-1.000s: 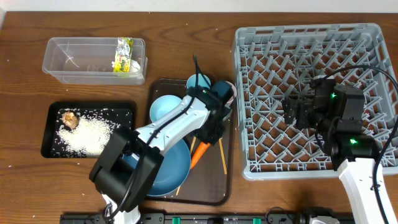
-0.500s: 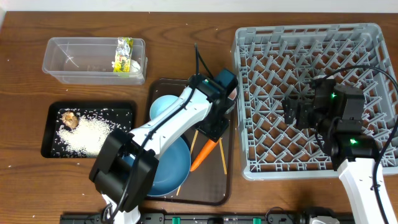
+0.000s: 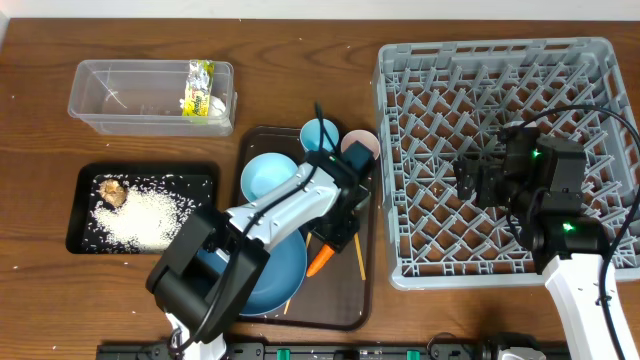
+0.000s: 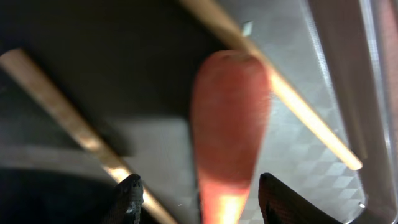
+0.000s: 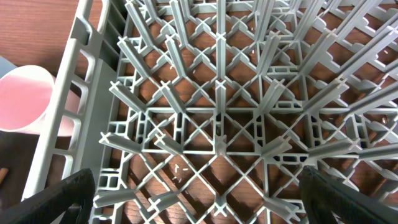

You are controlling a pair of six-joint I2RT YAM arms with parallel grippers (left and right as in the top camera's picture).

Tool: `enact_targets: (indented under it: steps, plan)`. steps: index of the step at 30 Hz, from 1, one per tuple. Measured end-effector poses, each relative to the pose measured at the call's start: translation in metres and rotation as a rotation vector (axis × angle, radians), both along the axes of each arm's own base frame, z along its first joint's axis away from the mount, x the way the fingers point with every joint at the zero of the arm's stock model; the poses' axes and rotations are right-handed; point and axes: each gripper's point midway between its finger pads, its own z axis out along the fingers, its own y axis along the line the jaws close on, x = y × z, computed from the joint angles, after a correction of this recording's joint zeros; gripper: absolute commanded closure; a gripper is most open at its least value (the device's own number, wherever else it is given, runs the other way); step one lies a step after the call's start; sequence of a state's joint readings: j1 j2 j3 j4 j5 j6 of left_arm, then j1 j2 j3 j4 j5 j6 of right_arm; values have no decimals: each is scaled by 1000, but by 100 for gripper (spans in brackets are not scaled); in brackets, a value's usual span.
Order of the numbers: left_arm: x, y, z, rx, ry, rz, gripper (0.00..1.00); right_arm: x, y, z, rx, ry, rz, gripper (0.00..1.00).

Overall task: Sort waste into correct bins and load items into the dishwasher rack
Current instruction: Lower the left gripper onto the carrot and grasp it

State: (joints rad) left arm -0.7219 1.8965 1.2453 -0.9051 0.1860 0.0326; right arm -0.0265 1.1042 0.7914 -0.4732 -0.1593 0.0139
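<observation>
My left gripper is open above the carrot's body (image 3: 322, 259) (image 4: 226, 168), with clear gaps on both sides between the fingers, so next I will move it down around the carrot and close.
An orange carrot (image 3: 318, 263) (image 4: 230, 124) lies on the brown serving tray (image 3: 340, 300) between two wooden chopsticks (image 3: 357, 250) (image 4: 292, 106). My left gripper (image 3: 335, 228) (image 4: 199, 193) hangs low over the carrot's thick end. It is open, with a finger on each side and gaps showing. The dark-blue plate (image 3: 275, 275), light-blue bowl (image 3: 262, 175), light-blue cup (image 3: 318, 133) and pink cup (image 3: 360, 145) (image 5: 25, 99) are on the same tray. My right gripper (image 3: 470, 180) (image 5: 205, 199) is open and empty over the grey rack (image 3: 560, 70) (image 5: 217, 124).
A clear tub (image 3: 120, 95) at the back left holds the yellow-green wrapper (image 3: 200, 90). A black tray (image 3: 80, 235) at the left holds rice (image 3: 145, 215) and a brown lump (image 3: 112, 192). Bare wooden table lies around them.
My left gripper has opened and moved toward the front of the tray, coming down over the carrot. The right arm has not moved.
</observation>
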Motion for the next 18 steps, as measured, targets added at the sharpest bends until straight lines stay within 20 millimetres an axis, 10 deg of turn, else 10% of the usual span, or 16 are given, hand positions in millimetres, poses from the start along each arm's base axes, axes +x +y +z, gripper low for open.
enact_targets:
  steps: [13, 18]
  plan:
    - [-15, -14, -11, -8, 7, -163, 47, 1, 0, 1, 0, -6, 0, 1]
    - [-14, -11, -15, -2, 15, -161, 69, 1, 0, 1, 0, -6, 0, 1]
